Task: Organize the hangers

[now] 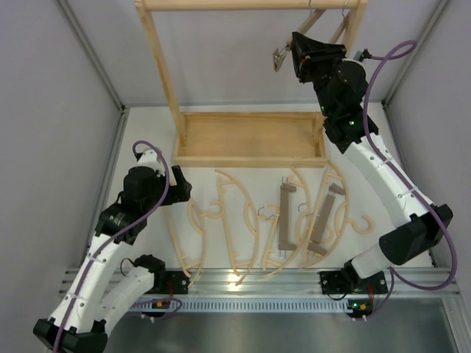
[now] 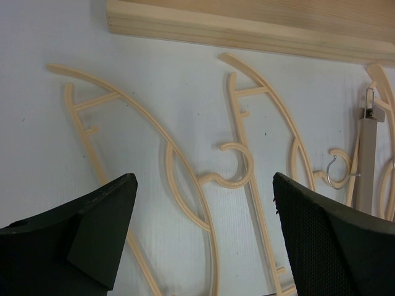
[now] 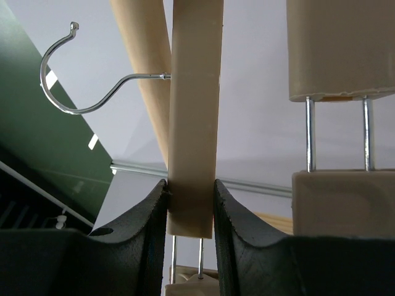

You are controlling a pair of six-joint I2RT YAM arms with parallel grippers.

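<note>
The hanger's hook comes down with my right gripper, settles onto the rack's top bar and is released there next, because the hook's curve still stands above that bar.
My right gripper (image 1: 285,54) is raised beside the top rail (image 1: 250,4) of the wooden rack, near its right end. It is shut on a straight clamp-bar hanger (image 3: 192,123), and that hanger's metal hook (image 3: 80,92) points left of the round rail (image 3: 139,61). A second clamp-bar hanger (image 3: 339,49) is close on the right. My left gripper (image 2: 203,209) hovers open and empty over pale curved hangers (image 2: 185,166) lying on the table. More curved hangers (image 1: 235,220) and two clamp bars (image 1: 285,217) (image 1: 322,217) lie in a row in front of the rack.
The rack's tray base (image 1: 250,158) stands on the table behind the row of hangers, and its edge (image 2: 247,24) shows in the left wrist view. Grey walls close in both sides. A metal rail (image 1: 257,279) runs along the near edge.
</note>
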